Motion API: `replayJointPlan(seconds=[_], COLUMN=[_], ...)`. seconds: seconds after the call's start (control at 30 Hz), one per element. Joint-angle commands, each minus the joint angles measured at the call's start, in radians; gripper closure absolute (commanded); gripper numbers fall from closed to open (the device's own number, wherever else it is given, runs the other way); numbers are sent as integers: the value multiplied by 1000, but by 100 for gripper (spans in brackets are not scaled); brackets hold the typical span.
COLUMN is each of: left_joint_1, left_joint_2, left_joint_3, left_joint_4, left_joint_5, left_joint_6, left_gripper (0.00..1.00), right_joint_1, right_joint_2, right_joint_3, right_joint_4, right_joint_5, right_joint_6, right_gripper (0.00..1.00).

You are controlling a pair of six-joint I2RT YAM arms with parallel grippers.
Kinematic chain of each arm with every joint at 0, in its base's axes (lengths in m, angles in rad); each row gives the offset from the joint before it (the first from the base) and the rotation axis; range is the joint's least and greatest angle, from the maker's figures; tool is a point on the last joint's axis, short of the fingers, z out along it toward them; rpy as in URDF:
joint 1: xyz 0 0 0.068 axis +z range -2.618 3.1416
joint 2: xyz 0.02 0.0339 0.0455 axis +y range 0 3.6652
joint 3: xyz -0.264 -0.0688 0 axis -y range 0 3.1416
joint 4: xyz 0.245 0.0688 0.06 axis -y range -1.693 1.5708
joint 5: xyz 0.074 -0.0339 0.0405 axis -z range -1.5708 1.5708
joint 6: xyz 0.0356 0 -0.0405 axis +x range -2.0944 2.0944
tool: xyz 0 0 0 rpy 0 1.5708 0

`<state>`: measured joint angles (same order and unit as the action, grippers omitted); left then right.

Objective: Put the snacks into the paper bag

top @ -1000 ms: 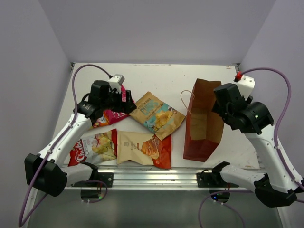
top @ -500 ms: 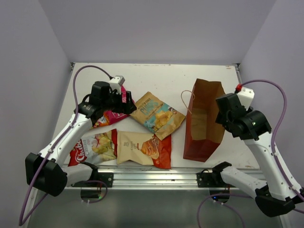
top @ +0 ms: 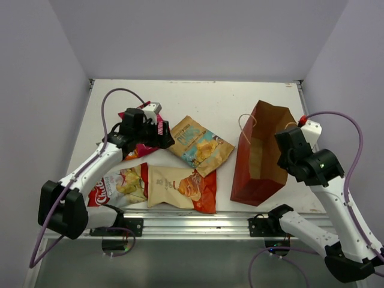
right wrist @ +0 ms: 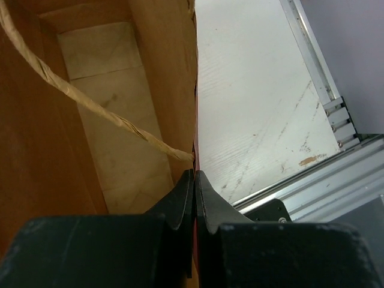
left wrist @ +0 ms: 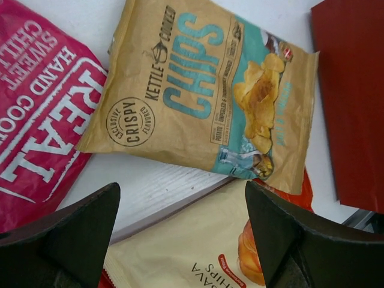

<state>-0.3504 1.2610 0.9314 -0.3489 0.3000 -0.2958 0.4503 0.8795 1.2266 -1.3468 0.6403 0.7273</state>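
Observation:
The left gripper moves down next, then slides outward onto the tan-and-blue packet's uncovered edge beside the CRISPY circle.
The paper bag (top: 259, 157) stands at the right with its mouth up, and the right wrist view looks down into the paper bag (right wrist: 108, 126) past a twine handle (right wrist: 78, 99). My right gripper (top: 285, 161) (right wrist: 194, 174) is shut on the bag's right wall near the rim. The snacks lie flat at the left: a tan-and-blue packet (top: 199, 144) (left wrist: 210, 90), a magenta "REAL" packet (top: 139, 148) (left wrist: 42, 114), a cream-and-orange packet (top: 180, 186) (left wrist: 192, 246) and a red-and-white packet (top: 117, 186). My left gripper (top: 162, 139) (left wrist: 181, 192) hangs open above the gap between them, holding nothing.
An aluminium rail (top: 192, 225) (right wrist: 336, 180) runs along the near edge of the white table (top: 210, 102). Grey walls close in the left, back and right. The bag's red outer side (left wrist: 354, 102) stands just right of the packets.
My right gripper has shut on the bag's right wall, and the bag has been pulled wider and slightly rightward. The left gripper has moved down, staying open.

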Motion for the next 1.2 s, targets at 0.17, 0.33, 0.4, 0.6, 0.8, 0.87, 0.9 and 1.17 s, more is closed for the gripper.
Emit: replayJointPlan(seconds=[0.17,0.33,0.4,0.6,0.8,0.87,0.9,1.17], left_joint_1=[-42,-56,-59,-65,-78,-78,-78,-93], left_joint_2=[181,216,227,288,349,363,364,420], left_joint_3=[-123,-195,-207,-217,-209,-210,-210,-180], left_joint_4=[232,333,399,516,582,606,629,729], left_joint_5=[1,-50,-56,-64,-96,-94,-91,-124], left_joint_6=[-46,-85,-95,-166,-226,-253,-282,-376], left_gripper=[11,11,11,11,11,11,11,14], right_joint_1=[-4,-4,-4,-4,-4,-4,-4,-4], right_joint_2=[50,58,59,76,87,87,87,90], right_joint_3=[63,80,82,99,111,106,106,94], right_joint_4=[-219,-203,-192,-175,-175,-173,-175,-170], right_joint_5=[25,10,2,-18,-25,-30,-30,-45], right_joint_6=[-22,-45,-52,-81,-101,-109,-111,-138], right_gripper=[100,100,100,100,100,100,100,100])
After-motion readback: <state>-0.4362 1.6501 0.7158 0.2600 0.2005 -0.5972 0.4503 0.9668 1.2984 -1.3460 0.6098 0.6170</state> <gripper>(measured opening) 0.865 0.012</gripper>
